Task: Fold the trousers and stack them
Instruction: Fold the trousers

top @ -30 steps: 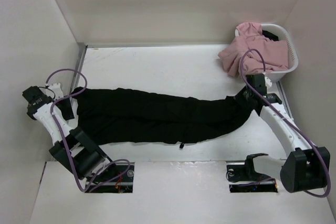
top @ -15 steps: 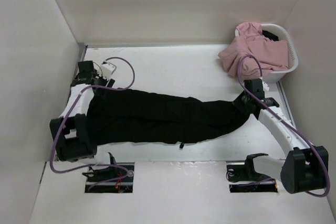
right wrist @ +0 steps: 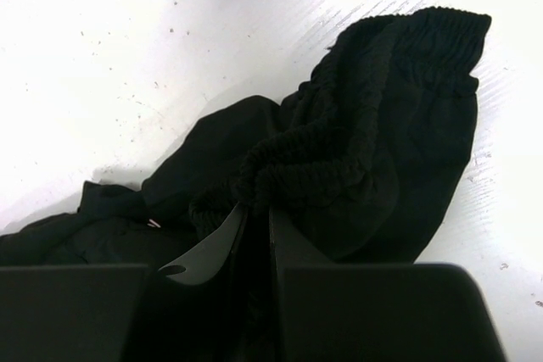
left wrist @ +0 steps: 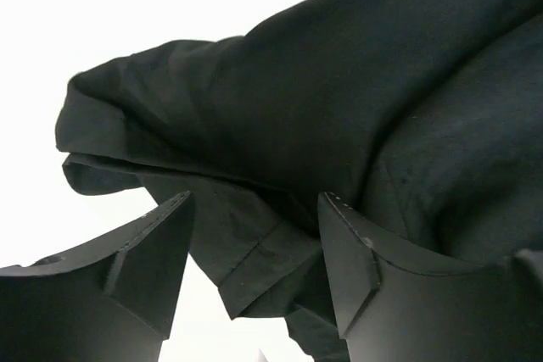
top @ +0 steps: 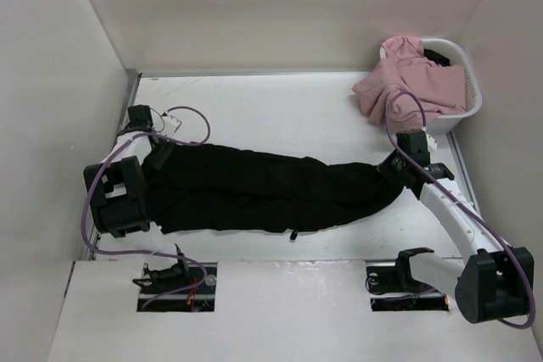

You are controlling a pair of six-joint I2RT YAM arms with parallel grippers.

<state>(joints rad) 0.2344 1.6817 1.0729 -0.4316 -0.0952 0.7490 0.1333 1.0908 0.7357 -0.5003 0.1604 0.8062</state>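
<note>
The robot's right gripper will move outward toward the basket's near edge and let go of the waistband, because that edge is outward and to the gripper's right in the top view.
The black trousers (top: 263, 188) lie stretched left to right across the white table, leg ends at the left, waistband at the right. My left gripper (top: 161, 152) is open over the far leg hem at the left; in the left wrist view the hem (left wrist: 254, 252) lies between the two spread fingers (left wrist: 148, 260), which do not close on it. My right gripper (top: 394, 167) is shut on the gathered elastic waistband (right wrist: 356, 142) at the right end. A small drawstring (top: 293, 233) pokes out at the near edge.
A white basket (top: 469, 82) with pink garments (top: 407, 82) stands at the far right corner. Walls enclose the table on the left, back and right. Two cutouts with cables lie near the arm bases at the front.
My left arm swung right from beyond the table's left edge in over the table and came down onto the leg hem. The right arm barely moved, still holding the waistband.
</note>
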